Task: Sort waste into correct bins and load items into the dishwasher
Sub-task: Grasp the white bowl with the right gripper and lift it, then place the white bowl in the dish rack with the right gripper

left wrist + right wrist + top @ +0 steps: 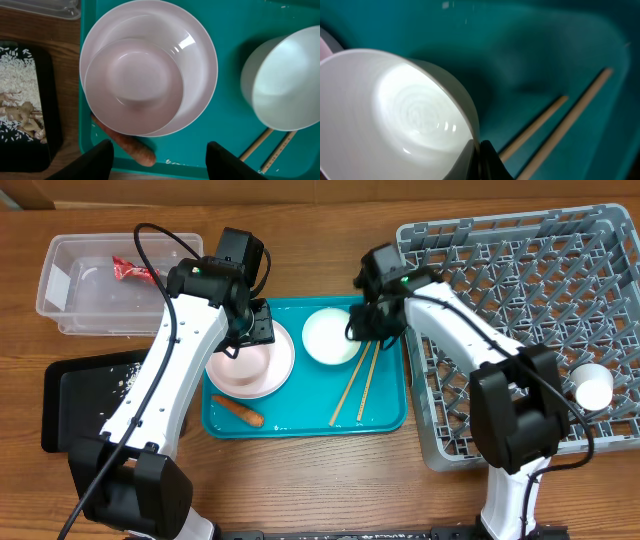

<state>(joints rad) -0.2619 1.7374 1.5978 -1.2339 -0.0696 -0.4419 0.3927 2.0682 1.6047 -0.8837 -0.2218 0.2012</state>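
Note:
My right gripper is about to lift the bowl over to the right in the overhead view and let go of it there, because empty rack slots are there beyond the cup.
The pale-pink bowl [242, 362] sits in the pale-pink plate [283, 365] on the teal tray [390, 415]. An orange carrot [240, 412] lies beside the plate; it also shows in the left wrist view [132, 147]. My left gripper [159, 157] is open above the plate [200, 75] and pink bowl [132, 85]. My right gripper [479, 160] is shut on the rim of the white bowl [395, 125], seen overhead [330, 335]. Two chopsticks [355, 385] lie on the tray. A white cup [592, 387] lies in the grey rack [520, 270]. The clear tub [65, 290] holds the red wrapper [133, 270].
The black tray [75, 395] at the left holds rice grains and beige shell scraps [22, 112]. The rack fills the right side of the wooden table. The tissue wad is not in view.

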